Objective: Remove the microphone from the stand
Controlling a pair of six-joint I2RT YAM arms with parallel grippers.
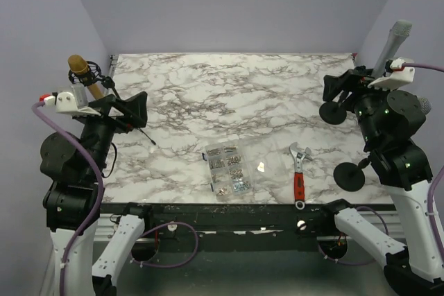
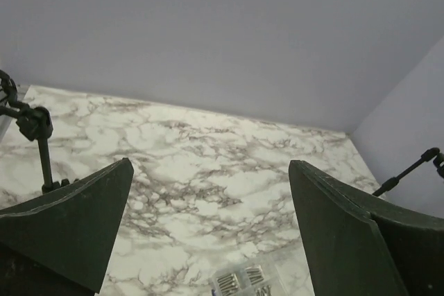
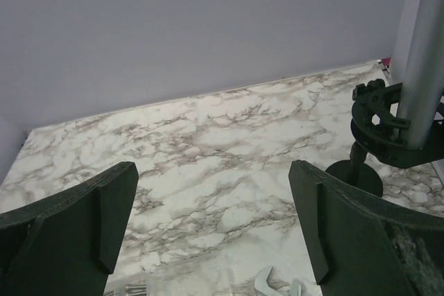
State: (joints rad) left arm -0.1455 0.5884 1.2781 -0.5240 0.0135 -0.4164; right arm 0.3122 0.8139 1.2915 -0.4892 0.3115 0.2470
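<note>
My left gripper will swing its open fingers outward onto the second stand's black joint (image 1: 108,82) (image 2: 35,124), since that joint lies outward, at the left in its wrist view.
A grey microphone (image 1: 393,45) stands tilted in a black stand (image 1: 335,111) at the table's right edge. In the right wrist view the grey microphone (image 3: 426,53) sits in the stand's black clip (image 3: 380,121), just right of my fingers. A gold-headed microphone (image 1: 78,67) on a second stand (image 2: 38,136) rises at the far left, behind my left arm. My left gripper (image 1: 136,111) (image 2: 208,227) is open above the table's left side, holding nothing. My right gripper (image 1: 338,88) (image 3: 211,223) is open too, beside the grey microphone's stand and apart from it.
A clear plastic box of screws (image 1: 227,168) (image 2: 243,283) lies near the front middle. A red-handled wrench (image 1: 299,175) (image 3: 276,283) lies to its right. Another round black base (image 1: 349,175) sits by the right arm. Purple walls close in the table.
</note>
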